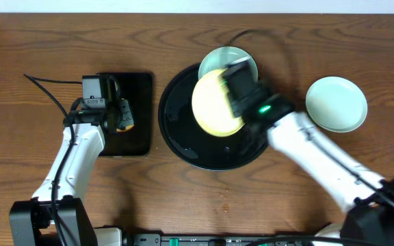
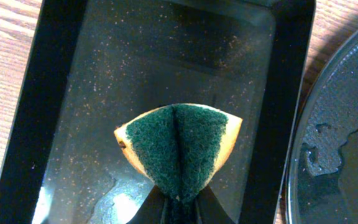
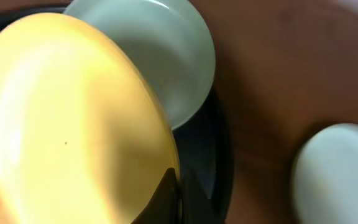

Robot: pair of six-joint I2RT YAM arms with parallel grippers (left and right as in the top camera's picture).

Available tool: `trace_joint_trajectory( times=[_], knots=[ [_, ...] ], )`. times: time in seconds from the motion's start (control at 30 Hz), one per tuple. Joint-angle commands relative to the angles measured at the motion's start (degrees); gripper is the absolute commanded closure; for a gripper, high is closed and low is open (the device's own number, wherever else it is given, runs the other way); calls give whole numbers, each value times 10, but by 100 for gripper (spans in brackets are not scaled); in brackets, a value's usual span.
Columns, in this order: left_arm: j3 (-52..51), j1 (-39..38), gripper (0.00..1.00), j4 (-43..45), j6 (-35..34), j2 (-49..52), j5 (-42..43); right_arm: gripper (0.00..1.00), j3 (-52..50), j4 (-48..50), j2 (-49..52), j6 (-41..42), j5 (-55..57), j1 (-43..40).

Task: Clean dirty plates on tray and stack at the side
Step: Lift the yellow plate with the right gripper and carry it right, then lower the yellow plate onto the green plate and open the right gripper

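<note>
I should swing my right gripper to its right in the overhead view, then lower and release over the mint-blue plate on bare wood, which starts the side stack.
My right gripper (image 1: 232, 96) is shut on the rim of the pale yellow plate (image 1: 213, 102) and holds it tilted above the round black tray (image 1: 176, 133). In the right wrist view the yellow plate (image 3: 67, 124) fills the left side, with the fingers (image 3: 178, 186) on its edge. A mint-blue plate (image 1: 219, 58) lies at the tray's far rim, partly under the yellow one. Another mint-blue plate (image 1: 336, 102) rests on the bare wood table at the right. My left gripper (image 2: 180, 208) is shut on a yellow and green sponge (image 2: 179, 146) over the rectangular black tray (image 2: 61, 93).
The rectangular black tray (image 1: 134, 113) lies left of the round tray. The round tray's wet surface (image 2: 340, 143) shows at the right of the left wrist view. A black cable (image 1: 46, 82) runs across the table at the left.
</note>
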Motion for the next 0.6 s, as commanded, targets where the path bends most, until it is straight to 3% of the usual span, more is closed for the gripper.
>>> trace_joint_trajectory(
  times=[0.0, 0.33, 0.57],
  knots=[
    [4, 2, 92, -1, -5, 2, -3, 99, 10, -5, -41, 56, -201, -130],
    [4, 2, 92, -1, -6, 2, -3, 99, 4, -39, -22, 62, -219, -464],
    [4, 2, 92, -1, -6, 2, -3, 99, 4, -30, 26, 61, -219, -586]
  ],
)
